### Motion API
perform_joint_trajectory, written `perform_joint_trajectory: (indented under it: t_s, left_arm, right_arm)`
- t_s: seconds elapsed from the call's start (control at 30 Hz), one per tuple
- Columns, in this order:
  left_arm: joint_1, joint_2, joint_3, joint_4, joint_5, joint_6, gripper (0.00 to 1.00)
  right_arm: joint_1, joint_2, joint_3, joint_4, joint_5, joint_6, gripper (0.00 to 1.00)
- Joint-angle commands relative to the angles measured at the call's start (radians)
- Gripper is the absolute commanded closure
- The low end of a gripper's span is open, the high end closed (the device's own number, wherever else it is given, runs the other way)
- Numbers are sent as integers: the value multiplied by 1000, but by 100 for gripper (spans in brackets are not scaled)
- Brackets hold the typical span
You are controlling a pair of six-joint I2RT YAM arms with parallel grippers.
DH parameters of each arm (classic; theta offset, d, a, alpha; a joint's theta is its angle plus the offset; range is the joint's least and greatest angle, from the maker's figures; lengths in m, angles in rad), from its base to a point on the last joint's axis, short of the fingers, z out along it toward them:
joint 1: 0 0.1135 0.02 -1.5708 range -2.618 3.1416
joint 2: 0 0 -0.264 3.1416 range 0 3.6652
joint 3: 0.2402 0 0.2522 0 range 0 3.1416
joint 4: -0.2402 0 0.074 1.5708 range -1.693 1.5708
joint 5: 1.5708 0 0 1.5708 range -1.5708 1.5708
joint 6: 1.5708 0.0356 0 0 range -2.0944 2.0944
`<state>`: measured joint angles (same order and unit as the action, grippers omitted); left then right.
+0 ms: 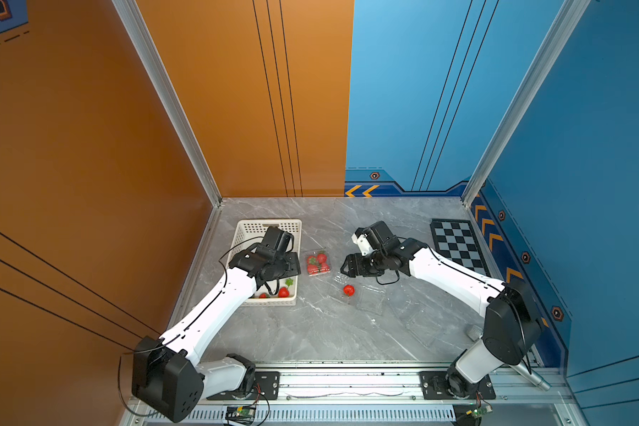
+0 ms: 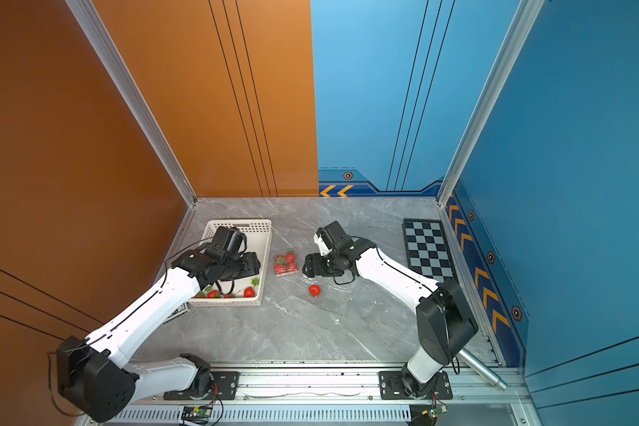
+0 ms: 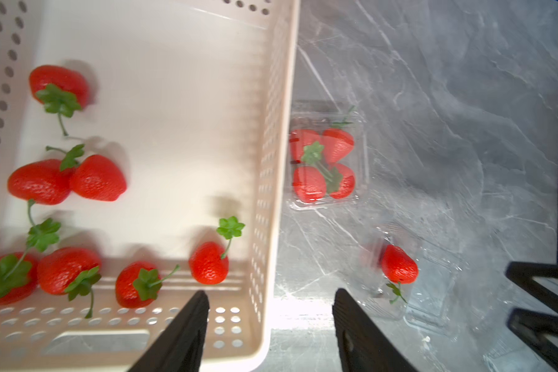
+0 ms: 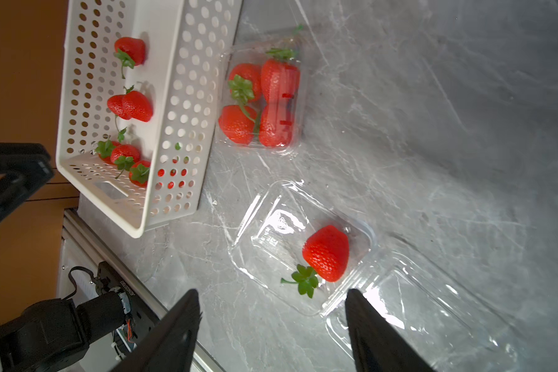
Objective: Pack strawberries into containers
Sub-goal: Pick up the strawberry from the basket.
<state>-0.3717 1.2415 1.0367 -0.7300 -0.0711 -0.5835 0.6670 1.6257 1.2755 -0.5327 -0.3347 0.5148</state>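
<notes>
My left gripper moves down into the basket (image 3: pixel 271 161) next, onto the strawberry in the basket's near corner (image 3: pixel 208 262) by the containers. The reason is that this strawberry lies apart from the others.
Several red strawberries (image 3: pixel 97 178) lie in the white perforated basket (image 3: pixel 271 161). My left gripper (image 3: pixel 271 302) hangs open over the basket's wall nearest the containers, holding nothing; in a top view the left gripper (image 1: pixel 291 265) sits at that edge. A shut clear container (image 1: pixel 318 262) beside the basket holds four berries. An open container (image 4: pixel 271 232) holds one strawberry (image 4: pixel 327 252), with its lid (image 4: pixel 416 306) folded flat. My right gripper (image 4: pixel 271 296) is open and empty just above this container's hinge side. A third clear container (image 1: pixel 421 321) lies empty to the right.
A black and white checkered mat (image 1: pixel 458 243) lies along the right wall. A small grey object (image 1: pixel 474 332) and a metal cylinder (image 1: pixel 532 376) sit near the right arm's base. Orange and blue walls enclose the marble table (image 1: pixel 310 332).
</notes>
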Motion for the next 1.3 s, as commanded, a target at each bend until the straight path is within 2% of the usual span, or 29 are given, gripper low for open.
perform_joint_trajectory:
  t_s: [0.0,0.27,0.73,1.27]
  left_arm:
    - [57,12,-62,-76,57,30,35]
    - [87,113,-91,-69,60,94,36]
    - [84,264,-131,72,86,137,36]
    - [78,383,-128,113,82,159,42]
  right_arm:
    - [20,25,39,-38,35,20,26]
    - [73,41,70,-49,62,40,27]
    - [74,66,80,-69,68,48,28]
    - [67,51,65,-70,75,50,29]
